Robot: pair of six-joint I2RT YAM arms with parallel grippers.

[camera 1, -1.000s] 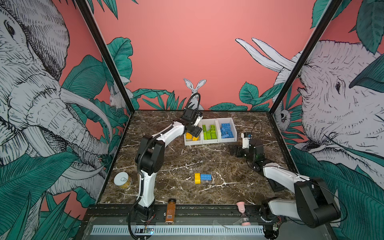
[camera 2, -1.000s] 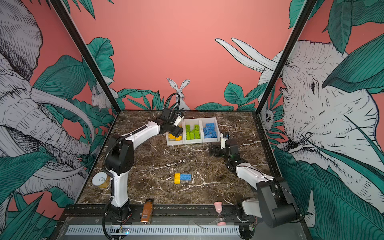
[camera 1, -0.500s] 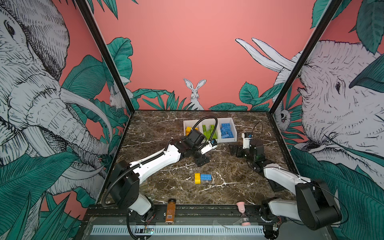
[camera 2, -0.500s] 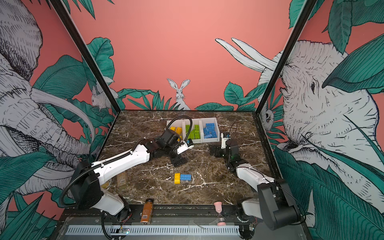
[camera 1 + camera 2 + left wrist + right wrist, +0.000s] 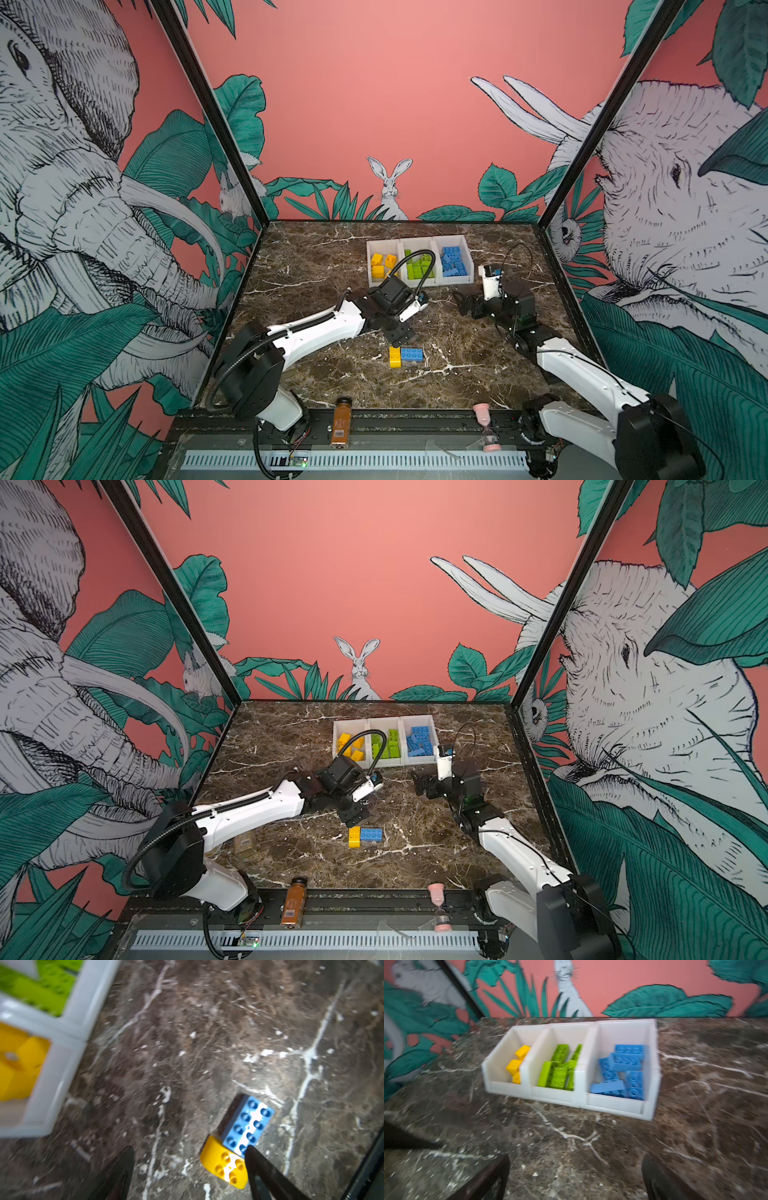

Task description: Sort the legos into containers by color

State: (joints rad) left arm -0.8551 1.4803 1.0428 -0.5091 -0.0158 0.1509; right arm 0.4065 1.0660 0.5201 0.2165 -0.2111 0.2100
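The right gripper moves back and down onto the blue brick's loose end point(image 5: 416, 354) next and closes across that end, since the yellow brick butts against the blue brick's other end.
Two legos lie side by side at mid-table: a yellow brick point(image 5: 395, 357) point(image 5: 354, 837) and a blue oblong brick point(image 5: 412, 354) point(image 5: 371, 834). My left gripper point(image 5: 400, 336) point(image 5: 355, 815) hangs open just behind them. In the left wrist view the yellow brick point(image 5: 225, 1164) sits beside one fingertip point(image 5: 255, 1159), the blue brick point(image 5: 247, 1124) touches it, and the gripper point(image 5: 188, 1149) holds nothing. The containers point(image 5: 415, 243) point(image 5: 384, 723) point(image 5: 614, 1105) at the back hold yellow, green and blue bricks, one colour in each. My right gripper point(image 5: 467, 305) point(image 5: 576, 1160) hangs open and empty before the blue bin.
An amber bottle point(image 5: 341, 419) and a pink hourglass point(image 5: 484, 424) lie on the front rail. A round tin point(image 5: 245, 848) shows partly under my left arm. Dark frame posts and walls close in the table on three sides.
My left arm has swung away from the yellow bin, forward to mid-table, and stays above the table, just behind the two loose bricks. The right arm has risen a little.
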